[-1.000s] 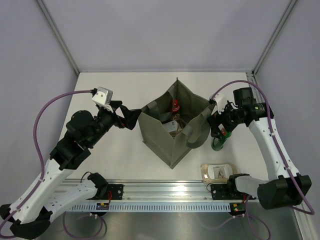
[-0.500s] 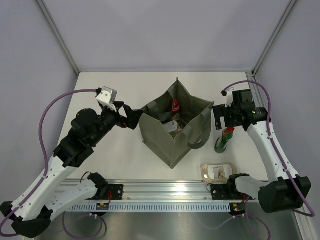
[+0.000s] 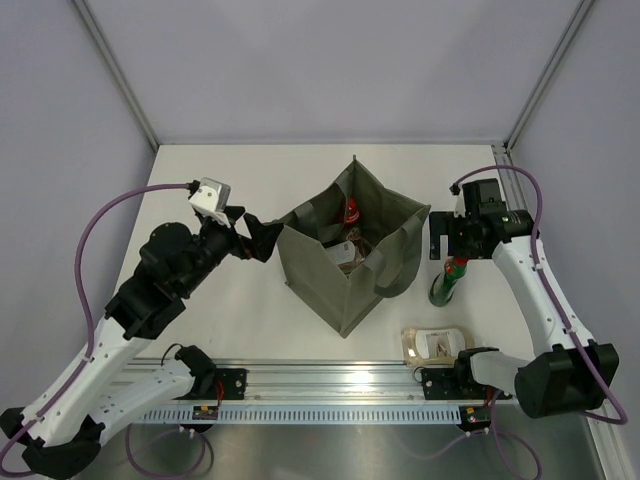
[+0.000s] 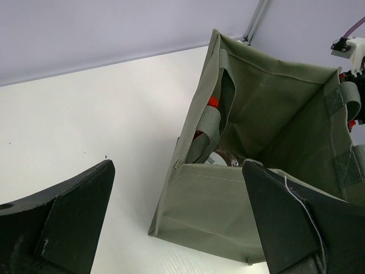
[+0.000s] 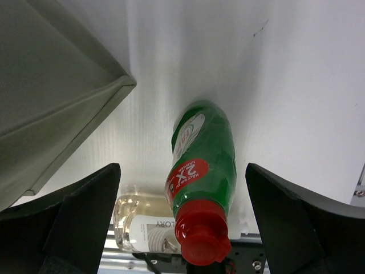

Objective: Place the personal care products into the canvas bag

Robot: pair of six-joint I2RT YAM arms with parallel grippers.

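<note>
The robot's right gripper should turn and move its open fingers down past the red cap, around the body of the green bottle.
The olive-grey canvas bag [image 3: 345,275] stands open at mid-table. Inside it I see a red bottle [image 3: 351,211] and a pale container [image 3: 346,256]. The dark green bottle with a red cap [image 3: 447,280] stands upright on the table to the right of the bag. My right gripper [image 3: 445,245] is open just above and behind it; in the right wrist view the bottle [image 5: 202,165] sits free between the spread jaws [image 5: 182,165]. A clear bottle of pale yellow liquid [image 3: 435,343] lies near the front edge. My left gripper [image 3: 257,238] is open and empty at the bag's left corner [image 4: 228,211].
The metal rail [image 3: 330,385] with both arm bases runs along the front edge. The clear bottle [image 5: 142,228] lies just beyond the green bottle in the right wrist view. The bag's loop handle [image 3: 400,270] hangs down on its right side, towards the bottle. Walls enclose the back and sides.
My right gripper has let go of the green bottle and drawn back up and away from it; the bottle now stands upright by itself. The left arm has barely shifted.
</note>
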